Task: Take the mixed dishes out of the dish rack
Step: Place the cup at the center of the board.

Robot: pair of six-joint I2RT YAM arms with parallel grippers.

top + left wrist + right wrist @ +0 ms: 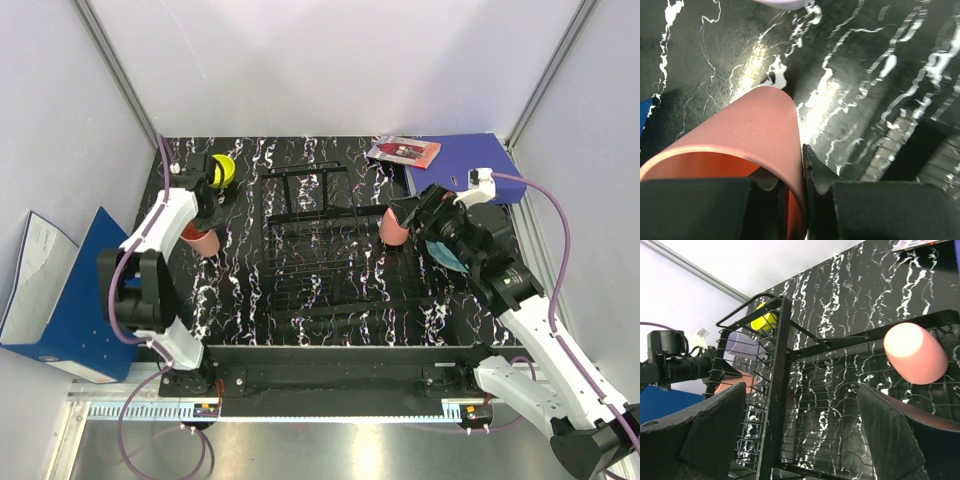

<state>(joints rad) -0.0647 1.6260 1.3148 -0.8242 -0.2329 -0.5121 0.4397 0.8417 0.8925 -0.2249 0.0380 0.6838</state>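
My right gripper tilts downward next and lowers with open fingers astride the pink cup's upturned base (393,227), since the cup stands in the rack (320,245) below it.
The black wire dish rack (320,245) stands mid-table and also shows in the right wrist view (780,390). My left gripper (205,228) is left of the rack, shut on the wall of a salmon cup (203,241), one finger inside and one outside (805,170); the cup (740,135) tilts just over the tabletop. My right gripper (410,212) is open and empty (801,390) at the rack's right end, beside a pink cup (396,228) (915,360). A yellow bowl (222,170) sits at the far left. A lavender cup (742,342) is near it. A teal plate (443,257) lies partly under my right arm.
A blue binder (470,165) with a red-patterned booklet (403,150) on it lies at the far right corner. Another blue binder (70,300) leans off the table's left side. White walls enclose the black marble tabletop (240,290).
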